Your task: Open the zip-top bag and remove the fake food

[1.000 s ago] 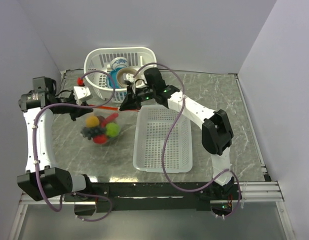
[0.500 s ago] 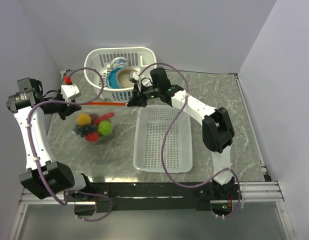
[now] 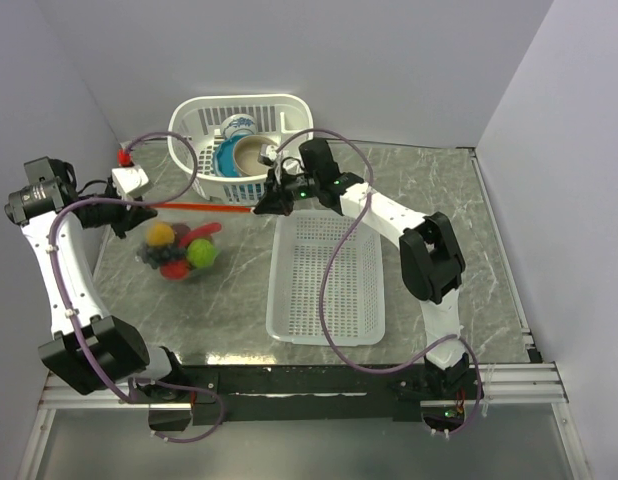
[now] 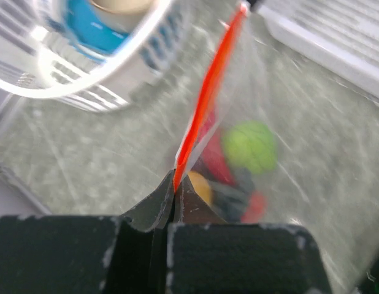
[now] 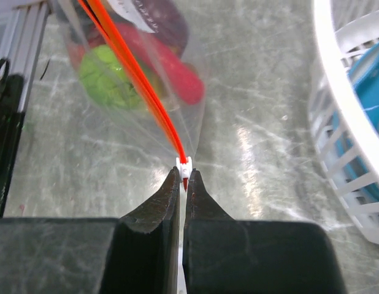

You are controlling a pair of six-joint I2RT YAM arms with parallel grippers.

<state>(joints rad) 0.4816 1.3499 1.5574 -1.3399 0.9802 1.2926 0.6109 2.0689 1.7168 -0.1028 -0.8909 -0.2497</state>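
Note:
The orange-red zip of the bag is taut between my grippers. My right gripper moves toward my left gripper and slightly back (image 3: 181, 205) next, then releases the zip slider.
The clear zip-top bag (image 3: 179, 262) hangs between my two grippers over the left of the table, its orange-red zip strip (image 3: 204, 207) pulled taut. Inside it is the fake food: a creased green vegetable (image 3: 200, 254), a yellow-orange fruit (image 3: 161, 234), red pieces and dark grapes. My left gripper (image 3: 141, 207) is shut on the strip's left end (image 4: 208, 92); its tips (image 4: 175, 184) pinch it. My right gripper (image 3: 261, 207) is shut on the white zip slider (image 5: 184, 164) at the strip's right end. The creased green vegetable (image 5: 110, 76) and a red piece (image 5: 171, 70) show through the plastic.
A tall white mesh basket (image 3: 189, 125) holding a blue bowl (image 3: 229, 160) and a beige bowl (image 3: 254, 152) stands at the back, just behind the bag. A flat white mesh basket (image 3: 324, 290) lies right of the bag. Walls close in on the left and back.
My left gripper has pulled left and back, carrying the bag leftward. My right gripper has shifted slightly right. The strip now spans a longer stretch between them.

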